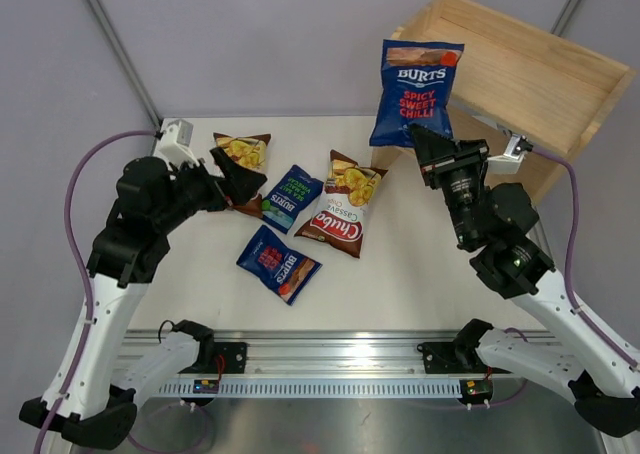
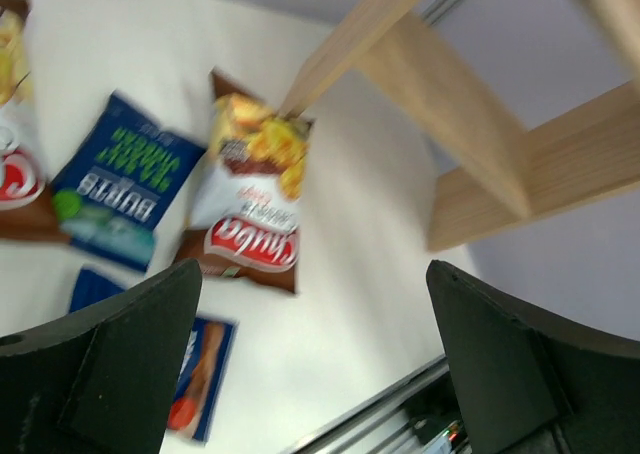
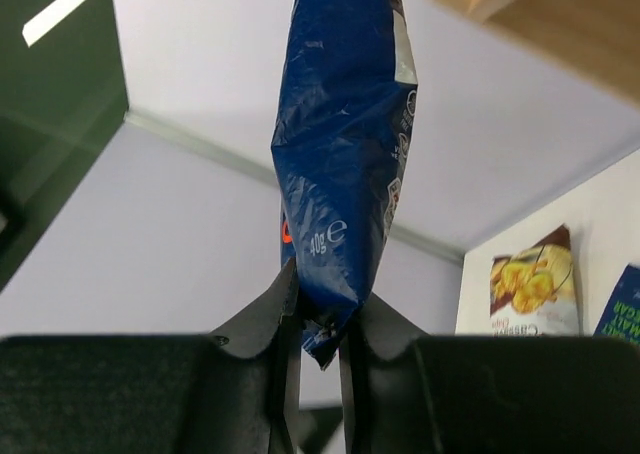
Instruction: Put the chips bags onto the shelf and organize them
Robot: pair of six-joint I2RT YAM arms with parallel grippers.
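Note:
I will next bring the bag outward with my right gripper onto the shelf's upper board [image 1: 480, 52] and let go of the bag's end seam, because the bare board is outward of the gripper.
My right gripper [image 1: 425, 146] is shut on the bottom edge of a dark blue Burts "Spicy Sweet Chilli" bag [image 1: 415, 92] and holds it upright in the air, just left of the wooden shelf [image 1: 530, 69]. The right wrist view shows the fingers [image 3: 320, 324] pinching that bag [image 3: 350, 154]. My left gripper [image 1: 235, 179] is open and empty above the table's left side, over the lower part of a Chuba bag [image 1: 243, 152]. On the table lie a dark blue Burts bag [image 1: 293, 198] with green lettering, a second Chuba bag [image 1: 345, 206] and a dark blue Burts bag [image 1: 279, 264] with red details. The left gripper [image 2: 315, 364] looks down on them, blurred.
The shelf stands tilted at the table's back right corner, its boards also in the left wrist view [image 2: 470, 124]. A metal rail [image 1: 330, 359] runs along the near table edge. Grey walls surround the table.

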